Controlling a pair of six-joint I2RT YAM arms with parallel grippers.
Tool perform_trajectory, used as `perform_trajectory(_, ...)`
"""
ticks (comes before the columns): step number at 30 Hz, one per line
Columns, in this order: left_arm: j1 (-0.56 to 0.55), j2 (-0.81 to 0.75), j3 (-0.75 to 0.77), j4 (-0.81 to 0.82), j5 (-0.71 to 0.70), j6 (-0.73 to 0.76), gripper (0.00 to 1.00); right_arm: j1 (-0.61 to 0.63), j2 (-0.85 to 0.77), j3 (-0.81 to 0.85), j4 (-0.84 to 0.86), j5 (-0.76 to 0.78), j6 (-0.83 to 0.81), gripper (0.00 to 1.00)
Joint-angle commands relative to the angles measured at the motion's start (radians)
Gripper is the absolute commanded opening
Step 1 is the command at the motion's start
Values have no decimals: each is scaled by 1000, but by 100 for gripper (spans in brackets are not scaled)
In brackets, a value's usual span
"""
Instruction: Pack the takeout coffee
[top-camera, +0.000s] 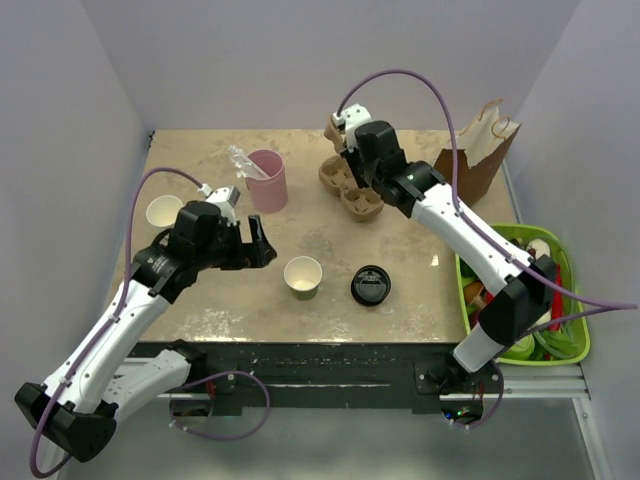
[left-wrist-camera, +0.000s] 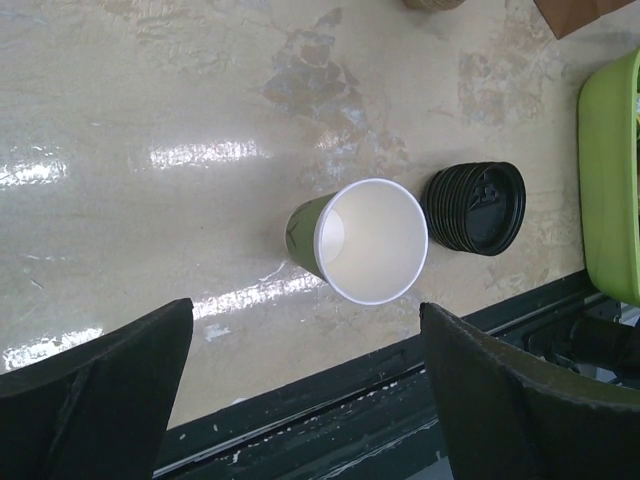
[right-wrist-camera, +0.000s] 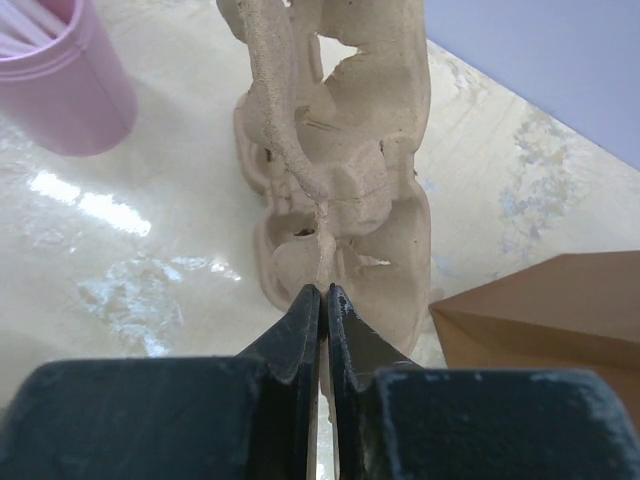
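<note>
Next, my right gripper moves back and down from the other carriers to the spot on the tabletop just beyond the olive-green cup (right-wrist-camera: 130, 315). That spot is clear for the carrier.
No cup with a black lid shows in any view. An olive-green paper cup (top-camera: 303, 277) stands open and lidless at the table's front middle; it also shows in the left wrist view (left-wrist-camera: 370, 240). A stack of black lids (top-camera: 370, 285) lies just right of it, also in the left wrist view (left-wrist-camera: 478, 208). My left gripper (top-camera: 258, 243) is open and empty, left of the cup and apart from it (left-wrist-camera: 305, 310). My right gripper (top-camera: 345, 135) is at the back, shut on the edge of a cardboard cup carrier (right-wrist-camera: 330, 150).
A pink tumbler (top-camera: 267, 180) with straws stands at the back left. A white lidless cup stands at the left edge. More carriers (top-camera: 355, 190) lie under the right gripper. A brown paper bag (top-camera: 480, 150) stands at the back right, and a green basket (top-camera: 568, 262) at the right edge.
</note>
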Motion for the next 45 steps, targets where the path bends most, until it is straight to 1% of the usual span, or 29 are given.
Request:
perform_trajectory(1, -3, -43, 26, -29, -17, -30, 100, 91, -75, -59, 9, 12, 30, 0)
perform_trajectory(4, -3, -54, 18, -42, -25, -33, 100, 155, -92, -110, 17, 19, 43, 0)
perform_trajectory(5, -3, -56, 18, -46, -27, -34, 100, 196, -89, -133, 18, 27, 46, 0)
perform_trajectory(7, -2, -71, 10, -62, -36, -40, 100, 244, -70, -157, 14, 61, 57, 0)
perform_trajectory(8, -3, -77, 7, -65, -40, -40, 100, 290, -61, -183, 17, 71, 62, 0)
perform_trajectory(11, -3, -105, -16, -71, -57, -50, 100, 338, -7, -222, 49, 107, 95, 0)
perform_trajectory(16, -3, -120, -42, -94, -62, -62, 100, 358, 130, -214, 84, 160, 181, 0)
perform_trajectory(18, -3, -128, -55, -106, -74, -65, 100, 364, 158, -210, 103, 180, 198, 0)
perform_trajectory(21, -3, -151, -66, -117, -76, -74, 100, 373, 217, -208, 115, 199, 217, 3)
perform_trajectory(23, -3, -157, -66, -123, -76, -76, 100, 379, 258, -199, 103, 199, 244, 7)
perform_trajectory(25, -3, -161, -68, -131, -100, -77, 100, 387, 278, -188, 88, 188, 267, 14)
perform_trajectory(26, -3, -163, -66, -132, -100, -77, 100, 390, 284, -188, 78, 191, 295, 25)
perform_trajectory(28, -3, -164, -63, -138, -102, -77, 100, 401, 270, -187, 71, 191, 312, 39)
perform_trajectory(29, -3, -166, -60, -140, -100, -77, 100, 402, 251, -184, 58, 191, 338, 48)
perform_trajectory(32, -2, -167, -52, -143, -100, -74, 100, 402, 197, -167, 20, 186, 413, 56)
perform_trajectory(33, -3, -168, -51, -142, -99, -73, 100, 402, 157, -161, 9, 187, 434, 61)
perform_trajectory(34, -3, -168, -51, -139, -99, -73, 100, 402, 142, -150, -9, 202, 459, 64)
perform_trajectory(36, -3, -164, -51, -135, -94, -67, 100, 402, 88, -136, -86, 239, 554, 69)
perform_trajectory(37, -3, -164, -51, -134, -94, -65, 100, 402, 68, -139, -116, 274, 595, 69)
perform_trajectory(38, -3, -163, -51, -132, -93, -63, 100, 402, 48, -148, -186, 294, 697, 70)
perform_trajectory(39, -3, -158, -51, -129, -93, -57, 100, 402, 27, -165, -214, 297, 742, 70)
perform_trajectory(40, -3, -157, -51, -128, -94, -54, 100, 402, -18, -211, -240, 306, 793, 70)
perform_trajectory(41, -3, -155, -51, -126, -96, -53, 100, 402, -36, -236, -286, 321, 888, 70)
perform_trajectory(43, -3, -146, -51, -119, -96, -43, 100, 402, -84, -292, -314, 309, 948, 69)
perform_trajectory(44, -3, -143, -51, -114, -96, -40, 100, 402, -98, -308, -349, 279, 1009, 68)
perform_trajectory(45, -3, -134, -52, -109, -93, -33, 100, 402, -110, -323, -357, 260, 1031, 66)
